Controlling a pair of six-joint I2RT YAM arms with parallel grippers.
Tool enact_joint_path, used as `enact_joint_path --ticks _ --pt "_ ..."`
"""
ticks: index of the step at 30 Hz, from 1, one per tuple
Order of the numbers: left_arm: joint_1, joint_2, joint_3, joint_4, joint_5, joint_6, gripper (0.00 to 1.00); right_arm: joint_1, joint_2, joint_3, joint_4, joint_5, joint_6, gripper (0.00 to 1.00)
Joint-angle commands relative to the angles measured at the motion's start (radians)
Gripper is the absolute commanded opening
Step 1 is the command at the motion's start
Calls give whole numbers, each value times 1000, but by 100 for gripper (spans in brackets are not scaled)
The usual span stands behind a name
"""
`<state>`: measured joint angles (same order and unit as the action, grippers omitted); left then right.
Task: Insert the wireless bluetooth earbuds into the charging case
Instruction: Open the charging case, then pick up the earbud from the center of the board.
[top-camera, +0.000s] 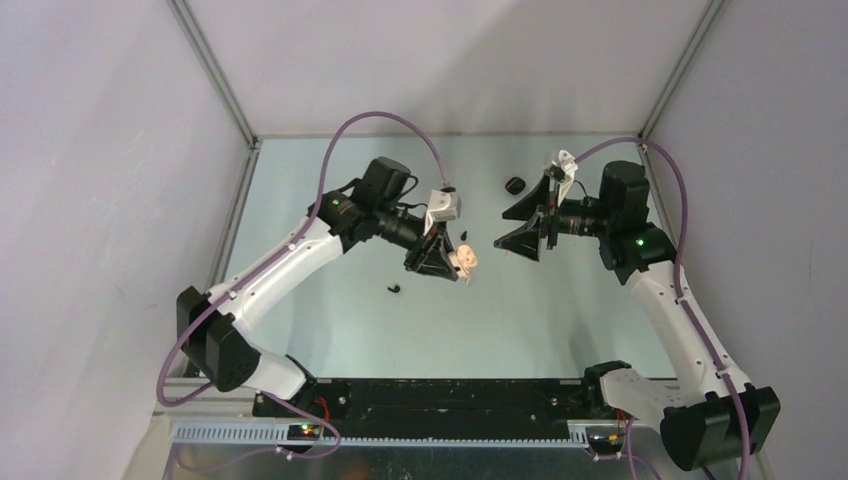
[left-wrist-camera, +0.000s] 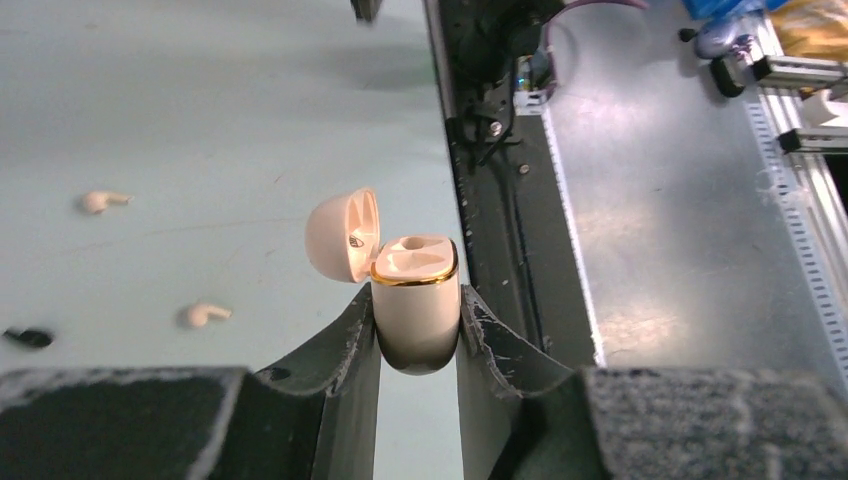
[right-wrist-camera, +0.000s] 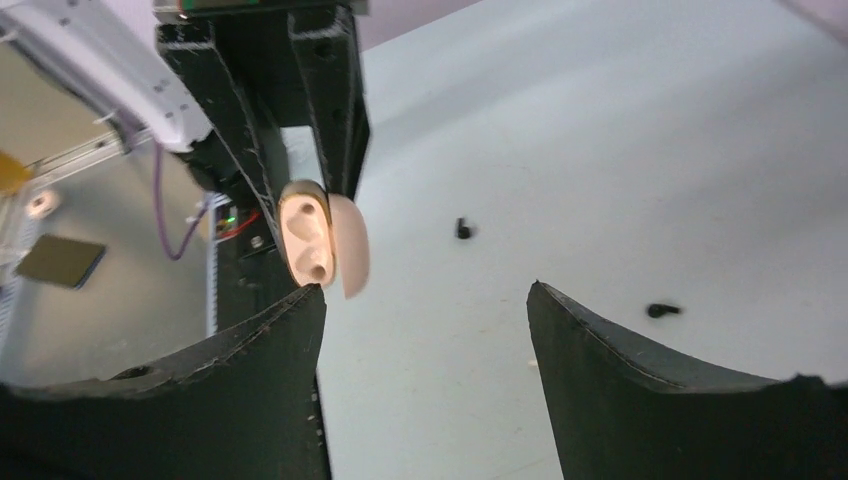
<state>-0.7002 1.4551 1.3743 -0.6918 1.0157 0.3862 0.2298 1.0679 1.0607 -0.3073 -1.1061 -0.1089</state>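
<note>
The cream earbud farther from the case lies below my right gripper's sideways-facing fingers, so next my right gripper will tip them downward and lower them around the bud.
The cream charging case (left-wrist-camera: 415, 305) stands between my left gripper's (left-wrist-camera: 416, 292) fingers, which are shut on its body. Its gold-rimmed top faces up and its lid (left-wrist-camera: 342, 236) hangs open to the left. Both sockets look empty in the right wrist view, where the case (right-wrist-camera: 303, 232) is seen ahead. Two cream earbuds (left-wrist-camera: 103, 200) (left-wrist-camera: 204, 314) lie on the table to the case's left, with a black earbud (left-wrist-camera: 28, 337) near them. My right gripper (right-wrist-camera: 427, 300) is open and holds nothing, just right of the case (top-camera: 466, 258). Two black earbuds (right-wrist-camera: 463, 229) (right-wrist-camera: 662, 310) lie on the table beyond it.
A small black rounded object (top-camera: 515, 184), perhaps another case, sits on the table behind the two grippers. One black earbud (top-camera: 394, 289) lies near the left forearm. Grey walls close in the table on three sides, and the black base rail (top-camera: 430, 395) runs along the near edge.
</note>
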Motion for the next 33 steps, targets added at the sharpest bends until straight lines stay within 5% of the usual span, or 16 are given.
enact_joint_path --ticks 1,9,14,17,25,33 --pt "98 -81 37 -54 -34 100 0 -19 -1 43 44 216 4 79" --pt "295 -154 -156 170 48 52 0 22 175 95 -12 639 -70 78" --pt "298 -195 -288 243 68 86 0 92 345 207 -205 810 -331 75" --pt "298 -206 -263 127 82 175 0 140 494 298 -340 882 -482 78" --pt "298 -186 -133 -263 104 451 0 152 831 543 -542 1043 -494 70" --pt "291 -170 -179 -296 138 501 0 154 949 642 -659 1009 -574 63"
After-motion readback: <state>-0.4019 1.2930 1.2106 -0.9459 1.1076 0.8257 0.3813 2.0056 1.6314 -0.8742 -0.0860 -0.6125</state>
